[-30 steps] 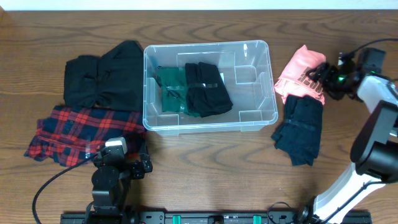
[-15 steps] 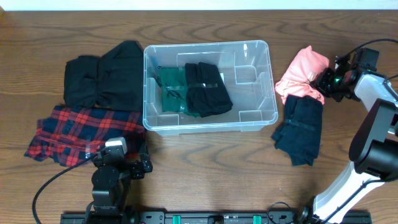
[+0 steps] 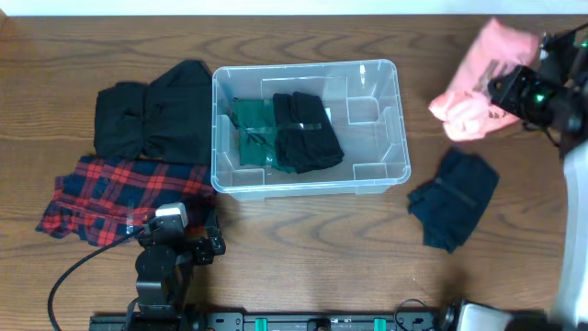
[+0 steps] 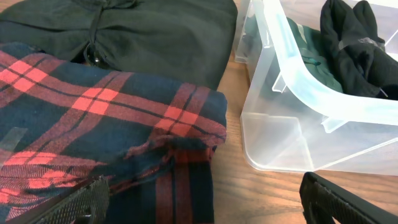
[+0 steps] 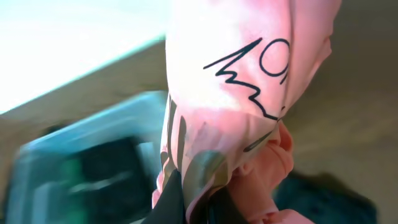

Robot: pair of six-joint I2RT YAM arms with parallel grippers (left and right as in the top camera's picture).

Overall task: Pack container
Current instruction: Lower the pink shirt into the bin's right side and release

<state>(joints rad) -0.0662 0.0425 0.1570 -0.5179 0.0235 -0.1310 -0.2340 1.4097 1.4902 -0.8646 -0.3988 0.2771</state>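
Observation:
The tub's bottom beside its black garment is bare, so my right gripper needs to go to the left in the overhead view and down to it next.
The container (image 3: pixel 401 165), a clear plastic tub, stands mid-table with a green garment (image 3: pixel 253 129) and a black garment (image 3: pixel 308 133) inside. My right gripper (image 3: pixel 507 87) is shut on a pink garment (image 3: pixel 482 83) with black print (image 5: pixel 249 68), held up in the air to the right of the tub. In the right wrist view the pink cloth hangs from the jaws, which are pressed together on it. My left gripper (image 4: pixel 202 202) stands open low over the red plaid garment (image 4: pixel 93 137) near the tub's front left corner (image 4: pixel 280 143).
A black garment (image 3: pixel 156 115) lies left of the tub, with the plaid garment (image 3: pixel 129 198) in front of it. A dark navy garment (image 3: pixel 455 202) lies on the wood to the right of the tub. The left arm's base (image 3: pixel 165 262) sits at the front edge.
My right gripper closed on the pink garment and lifted it up and to the right off the table. The navy garment shifted slightly. The left arm stayed still.

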